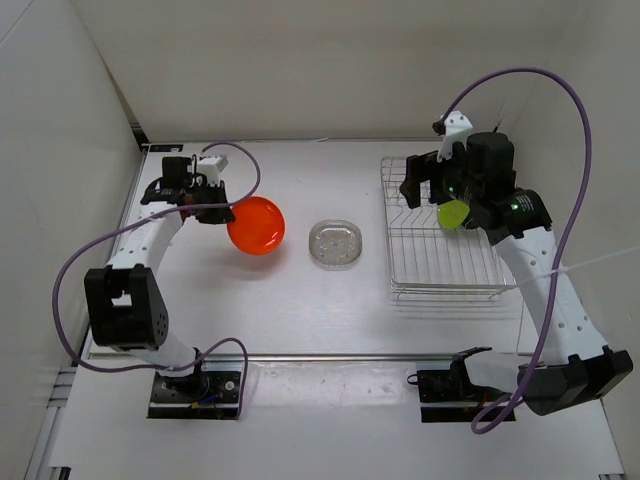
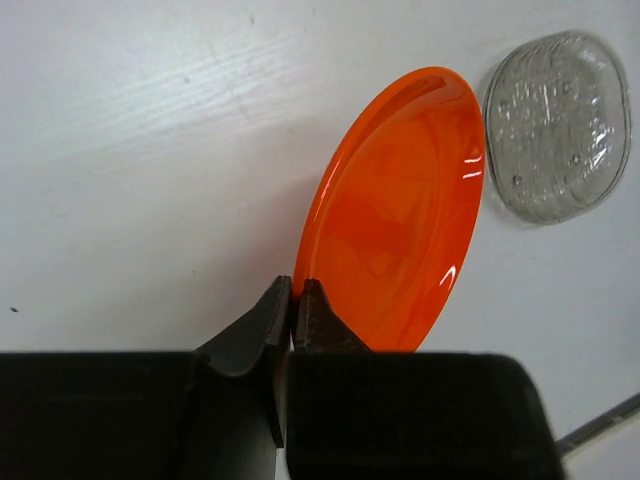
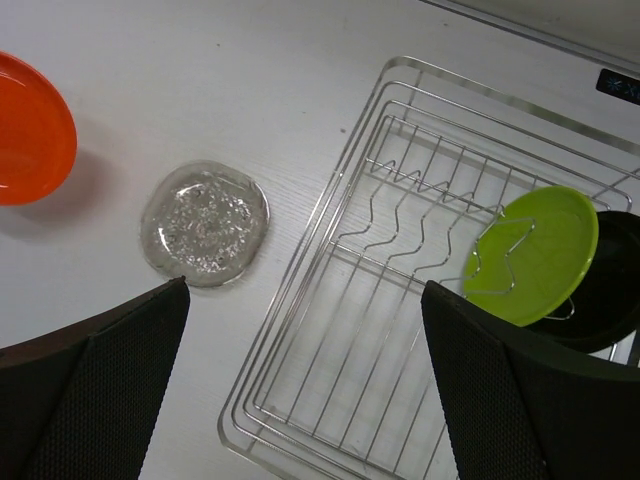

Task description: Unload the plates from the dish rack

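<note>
My left gripper lowers the orange plate (image 2: 395,210) onto the bare tabletop beside the clear plate next and lets go of its rim, as that free spot is below the gripper.
My left gripper (image 2: 293,300) is shut on the rim of the orange plate (image 2: 395,210), held tilted above the table; the pair also shows in the top view (image 1: 256,225). The clear plate (image 1: 336,243) lies flat on the table at centre and shows in the left wrist view (image 2: 557,125) and the right wrist view (image 3: 205,222). My right gripper (image 3: 305,375) is open and empty above the silver wire dish rack (image 3: 330,330). The lime green plate (image 3: 532,255) stands in the rack's slots, with the black plate (image 3: 608,290) just behind it.
The dish rack (image 1: 440,262) sits at the right of the table. White walls close off the back and the left side. Purple cables loop from both arms.
</note>
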`<state>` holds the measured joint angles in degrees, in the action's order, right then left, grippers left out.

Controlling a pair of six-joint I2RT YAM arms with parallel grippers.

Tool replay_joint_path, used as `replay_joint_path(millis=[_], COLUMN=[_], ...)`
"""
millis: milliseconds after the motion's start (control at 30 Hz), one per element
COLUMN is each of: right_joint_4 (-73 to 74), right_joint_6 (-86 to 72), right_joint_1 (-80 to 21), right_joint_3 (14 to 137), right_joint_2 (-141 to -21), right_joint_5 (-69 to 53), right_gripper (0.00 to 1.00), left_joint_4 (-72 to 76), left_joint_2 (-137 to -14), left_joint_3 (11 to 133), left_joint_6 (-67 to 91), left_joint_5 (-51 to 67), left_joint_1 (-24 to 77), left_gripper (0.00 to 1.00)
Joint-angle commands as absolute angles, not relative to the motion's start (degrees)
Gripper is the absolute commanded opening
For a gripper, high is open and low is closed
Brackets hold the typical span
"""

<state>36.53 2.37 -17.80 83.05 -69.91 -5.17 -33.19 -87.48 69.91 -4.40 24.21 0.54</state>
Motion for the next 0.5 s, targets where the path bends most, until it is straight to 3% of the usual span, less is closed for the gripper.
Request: replay_joint_path(millis=[0, 333, 467], right_joint_4=[34.5, 36.6, 37.2], right_joint_6=[4.5, 7.0, 8.2], right_joint_1=[-17.9, -17.9, -17.9], right_joint_3=[81.4, 80.8, 80.8], right_joint_2=[-68.0, -68.0, -68.0], right_joint_5=[-1.3, -0.7, -0.1], right_gripper=[1.0, 1.0, 1.0], left_joint_4=[-31.2, -34.6, -33.4], left_joint_2=[-90.8, -109.8, -111.7], left_joint_3=[70.5, 83.0, 84.7], left_joint_6=[-6.3, -4.7, -4.7], left_joint_5=[35.1, 42.2, 42.2], left_joint_1=[-1.3, -2.5, -2.5], left_gripper=[0.11, 0.11, 0.11])
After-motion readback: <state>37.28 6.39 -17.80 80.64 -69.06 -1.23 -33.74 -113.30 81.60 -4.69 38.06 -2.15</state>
